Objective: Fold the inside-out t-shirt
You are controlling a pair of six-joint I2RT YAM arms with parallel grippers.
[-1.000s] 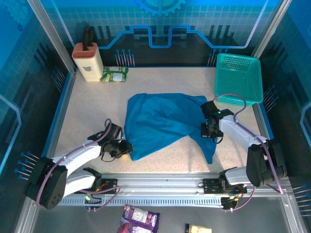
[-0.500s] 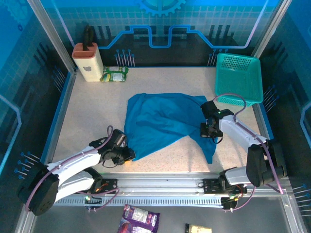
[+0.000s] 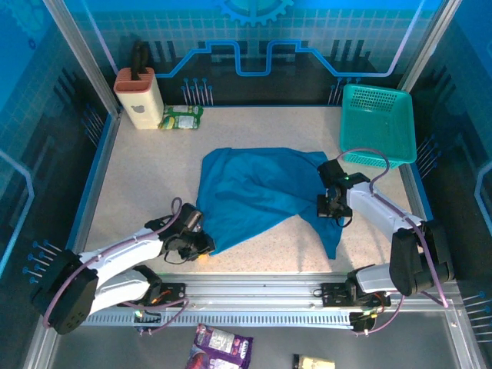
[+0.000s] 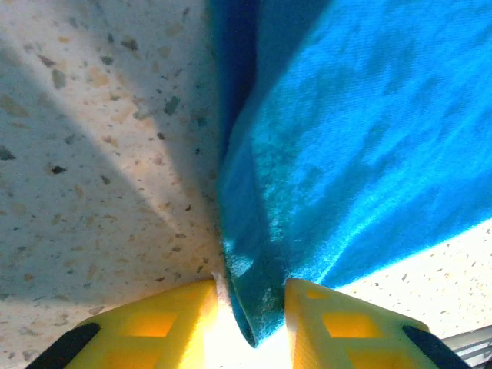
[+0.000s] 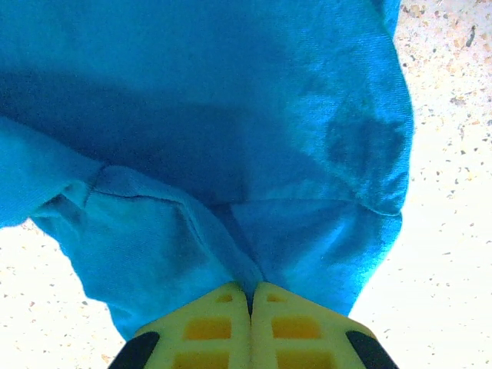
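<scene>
My left gripper will next slide toward my right gripper and close on the fold at the t-shirt's near corner [image 3: 214, 250] [image 4: 257, 304], since that corner lies between the open fingers.
The inside-out t-shirt [image 3: 254, 192] lies crumpled and spread in the middle of the table, plain blue-teal. My left gripper [image 3: 206, 247] is at its near-left corner. In the left wrist view the yellow fingers [image 4: 177, 323] stand apart on either side of that hanging corner of the t-shirt [image 4: 346, 131], with a bright gap on the left side, so the left gripper [image 4: 250, 307] is open. My right gripper [image 3: 330, 209] sits on the shirt's right part. In the right wrist view the right gripper [image 5: 250, 290] is shut, pinching a fold of the t-shirt [image 5: 231, 115].
A teal mesh basket [image 3: 377, 123] stands at the back right. A pink holder [image 3: 138, 98] and a green packet [image 3: 181, 118] are at the back left. Bare speckled table [image 3: 146, 177] lies left of the shirt and along the near edge.
My left gripper has slid right and nearer along the shirt's near-left corner, and its jaws have narrowed around the cloth. The right arm has not moved.
</scene>
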